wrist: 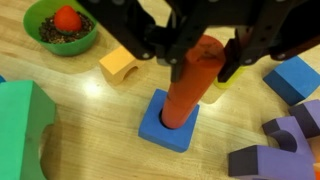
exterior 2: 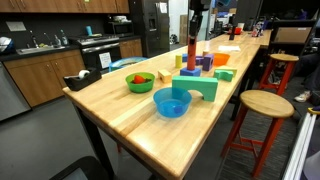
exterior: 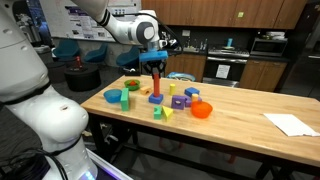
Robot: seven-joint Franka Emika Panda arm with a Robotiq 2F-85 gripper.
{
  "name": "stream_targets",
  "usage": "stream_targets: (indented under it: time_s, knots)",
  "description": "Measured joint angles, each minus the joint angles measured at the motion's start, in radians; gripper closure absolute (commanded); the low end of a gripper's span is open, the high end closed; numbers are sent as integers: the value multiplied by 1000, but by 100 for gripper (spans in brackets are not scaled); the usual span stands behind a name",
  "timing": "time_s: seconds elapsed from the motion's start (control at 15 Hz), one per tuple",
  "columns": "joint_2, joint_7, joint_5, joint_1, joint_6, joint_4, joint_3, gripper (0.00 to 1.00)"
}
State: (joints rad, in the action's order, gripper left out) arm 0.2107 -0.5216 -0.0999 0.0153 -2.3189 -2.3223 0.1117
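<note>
My gripper holds the cylinder with its lower end already upright over the flat blue square block [exterior: 155, 99] [wrist: 165, 128], so next I will lower my gripper toward that block and open to let go of the cylinder there.
An orange-red cylinder [wrist: 190, 92] stands upright on a flat blue square block [wrist: 165, 128] on the wooden table. My gripper [wrist: 205, 65] comes down from above and is shut on the cylinder's upper end, one dark finger on each side. In both exterior views the cylinder [exterior: 157, 84] [exterior 2: 191, 55] rises straight up from the cluster of blocks, with the gripper [exterior: 157, 68] on top of it. A yellow-green piece [wrist: 222, 88] shows just behind one finger.
Near the stack are a green bowl [wrist: 62, 28] holding a red toy strawberry on dark beans, an orange arch block [wrist: 120, 66], a large green block [wrist: 20, 125], purple blocks [wrist: 285, 148] and a blue block [wrist: 295, 78]. A blue bowl [exterior 2: 172, 102], an orange bowl [exterior: 202, 109], white paper [exterior: 290, 124] and a stool [exterior 2: 265, 103] are farther off.
</note>
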Motion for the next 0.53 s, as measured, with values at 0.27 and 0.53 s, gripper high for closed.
stream_targets:
  time_s: [0.27, 0.53]
  knots:
    - [0, -14, 18, -1, 1, -5, 0, 85]
    - [0, -32, 46, -5, 11, -13, 0, 85]
